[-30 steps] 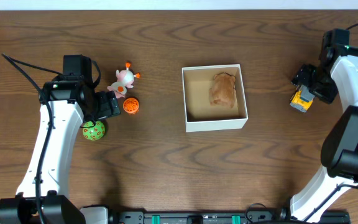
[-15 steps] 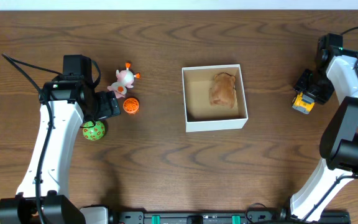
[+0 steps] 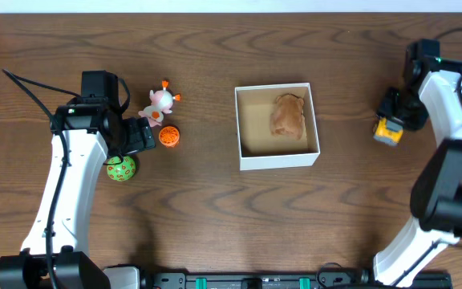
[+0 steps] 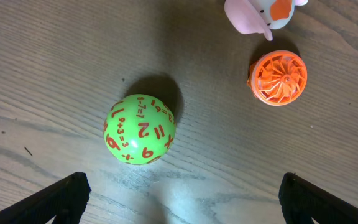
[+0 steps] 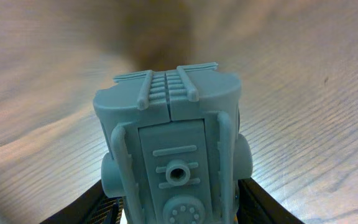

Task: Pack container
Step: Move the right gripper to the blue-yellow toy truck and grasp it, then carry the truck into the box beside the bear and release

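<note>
My right gripper goes to the left in the overhead view next, over the container's empty half [image 3: 255, 116], and lowers to release clear of the tan-brown toy.
The container [image 3: 248, 159] is a white square box with a tan inside at the table's middle; a tan-brown toy [image 3: 288, 116] lies in its right half. My right gripper [image 3: 393, 115] is at the far right, shut on a yellow and grey blocky toy [image 3: 387, 132]. In the right wrist view the grey toy [image 5: 176, 143] fills the space between the fingers [image 5: 179, 208]. My left gripper [image 3: 137, 138] is open and empty, close above a green number ball [image 3: 121, 168]. In the left wrist view [image 4: 185, 199] the ball [image 4: 140, 129] lies just beyond the fingertips.
An orange finned wheel [image 3: 169, 136] and a pink toy with orange parts [image 3: 160, 103] lie just right of my left gripper; both show in the left wrist view, the orange wheel [image 4: 278, 78] and the pink toy [image 4: 260, 14]. The wooden table [image 3: 215, 209] is bare around the container.
My right wrist has shifted a little to the left, and the yellow and grey toy has moved slightly left with it. The left arm has not moved.
</note>
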### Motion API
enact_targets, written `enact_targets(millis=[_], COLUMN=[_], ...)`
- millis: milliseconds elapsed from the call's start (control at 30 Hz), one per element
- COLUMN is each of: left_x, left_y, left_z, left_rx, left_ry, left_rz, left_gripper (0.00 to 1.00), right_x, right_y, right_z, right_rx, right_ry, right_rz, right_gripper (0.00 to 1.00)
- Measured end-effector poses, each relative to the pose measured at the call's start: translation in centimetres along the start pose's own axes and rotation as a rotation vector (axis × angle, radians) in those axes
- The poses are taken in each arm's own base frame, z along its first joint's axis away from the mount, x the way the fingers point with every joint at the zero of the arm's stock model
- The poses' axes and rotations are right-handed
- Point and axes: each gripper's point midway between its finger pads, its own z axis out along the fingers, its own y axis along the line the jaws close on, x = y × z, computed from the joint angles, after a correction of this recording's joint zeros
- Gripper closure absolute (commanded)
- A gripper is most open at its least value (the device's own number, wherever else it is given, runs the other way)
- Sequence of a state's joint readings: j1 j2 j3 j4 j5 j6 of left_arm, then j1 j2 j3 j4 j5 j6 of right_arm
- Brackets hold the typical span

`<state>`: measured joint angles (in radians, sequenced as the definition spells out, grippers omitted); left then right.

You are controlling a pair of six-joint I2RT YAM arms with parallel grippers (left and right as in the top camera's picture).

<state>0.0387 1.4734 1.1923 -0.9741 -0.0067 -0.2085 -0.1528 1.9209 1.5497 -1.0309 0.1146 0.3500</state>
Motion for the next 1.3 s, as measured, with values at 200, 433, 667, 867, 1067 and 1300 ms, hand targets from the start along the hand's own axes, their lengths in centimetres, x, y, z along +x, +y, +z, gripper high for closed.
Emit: enact_targets(millis=[200, 433, 667, 867, 1067, 1300], left_x=[0.0, 0.0, 0.0, 0.0, 0.0, 0.0], left_y=[0.0, 0.0, 0.0, 0.0, 0.0, 0.0], left_z=[0.0, 0.0, 0.0, 0.0, 0.0, 0.0], left_rx=[0.0, 0.0, 0.0, 0.0, 0.0, 0.0], left_ry=[0.0, 0.0, 0.0, 0.0, 0.001, 0.0], left_rz=[0.0, 0.0, 0.0, 0.0, 0.0, 0.0], left_gripper=[0.02, 0.02, 0.02, 0.02, 0.02, 0.02], right_x=[1.6, 9.4, 13.6, 13.7, 14.0, 14.1], right_y=[8.8, 19.2, 24.1, 27.0, 28.1, 28.6], right_z=[-11.4, -17.4, -14.9, -9.9, -5.4, -3.4], right_rx=[-0.207, -0.398, -0.402, -0.388, -0.348, -0.318], right_ry=[-0.28, -0.419, -0.413, -0.39, -0.366, -0.385], right_rz=[-0.283, -0.833, -1.23, -1.422, -1.631, -1.832], right_gripper=[0.77, 0.73, 0.76, 0.8, 0.76, 0.68])
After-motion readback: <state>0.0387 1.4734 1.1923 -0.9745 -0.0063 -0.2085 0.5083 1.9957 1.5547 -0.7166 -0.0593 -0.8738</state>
